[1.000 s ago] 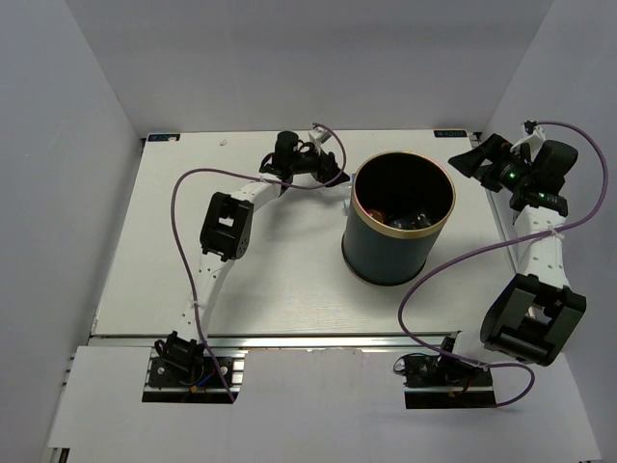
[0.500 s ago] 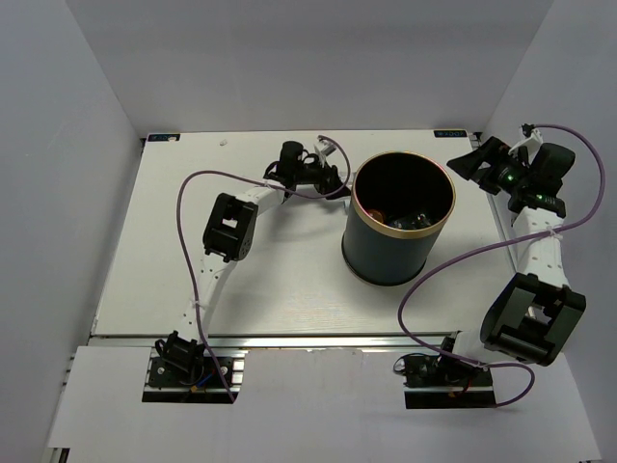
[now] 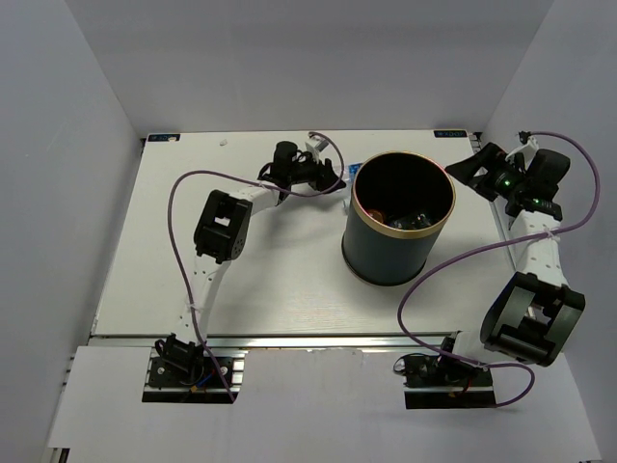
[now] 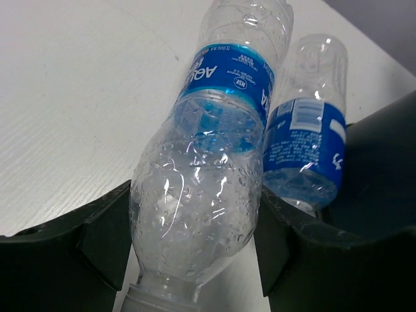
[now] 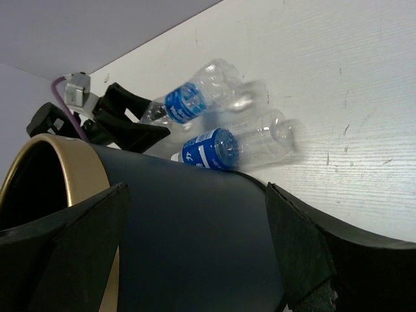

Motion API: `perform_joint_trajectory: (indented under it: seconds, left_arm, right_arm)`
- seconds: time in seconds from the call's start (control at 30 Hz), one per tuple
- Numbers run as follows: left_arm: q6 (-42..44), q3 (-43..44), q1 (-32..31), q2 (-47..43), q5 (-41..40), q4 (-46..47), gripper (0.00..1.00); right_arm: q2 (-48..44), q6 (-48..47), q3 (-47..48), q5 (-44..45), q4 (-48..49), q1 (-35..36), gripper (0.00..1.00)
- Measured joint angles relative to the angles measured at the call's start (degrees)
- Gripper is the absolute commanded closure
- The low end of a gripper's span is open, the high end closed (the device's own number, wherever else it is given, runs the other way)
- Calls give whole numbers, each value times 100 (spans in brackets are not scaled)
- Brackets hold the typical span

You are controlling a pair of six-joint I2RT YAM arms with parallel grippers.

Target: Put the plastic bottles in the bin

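Observation:
My left gripper holds the bottle and should next lift it over the bin's gold rim (image 3: 359, 188), then release it from above so that it drops into the bin's opening.
Two clear plastic bottles with blue labels are behind the bin (image 3: 402, 241), a black bucket with a gold rim (image 3: 359, 188): one lies on the table, the other is lifted just off it. My left gripper (image 4: 195, 227) is shut on the shoulder of the nearer bottle (image 4: 201, 175), both fingers against it. The second bottle (image 4: 305, 143) lies beside it, against the bin's wall. From the right wrist both bottles (image 5: 195, 97) (image 5: 227, 146) show past the bin (image 5: 182, 240). My right gripper (image 5: 195, 253) stands open by the bin's right rim, holding nothing. An orange bottle (image 3: 376, 214) and a dark one (image 3: 413, 222) lie inside the bin.
The enclosure's walls stand close behind and on both sides of the white table (image 3: 241, 270). Purple cables (image 3: 178, 193) loop off both arms. The left arm's elbow (image 3: 220, 227) rests left of the bin.
The left gripper's jaws have come together onto the bottle. The left arm has shifted slightly; the right gripper has edged a little toward the bin.

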Motion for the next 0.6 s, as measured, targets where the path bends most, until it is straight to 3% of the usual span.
perform_joint_trajectory:
  seconds: [0.07,0.3,0.47,0.6]
  left_arm:
    - [-186,-199,33,-181,-72,162,71]
    - [-1333,-649,452,-1123,-28,807,76]
    - [-1735,-1390,769,-2468,129,903,68]
    - [-1602,-1810,706,-3652,-160,549,68]
  right_arm:
    - [-33,61,-107,13,24,0,11]
    - [-516,286,-809,369,142,0,11]
    - [-684,345,-1202,852,179,-4,11]
    - [-675,337,-1403,1191,170,-4,11]
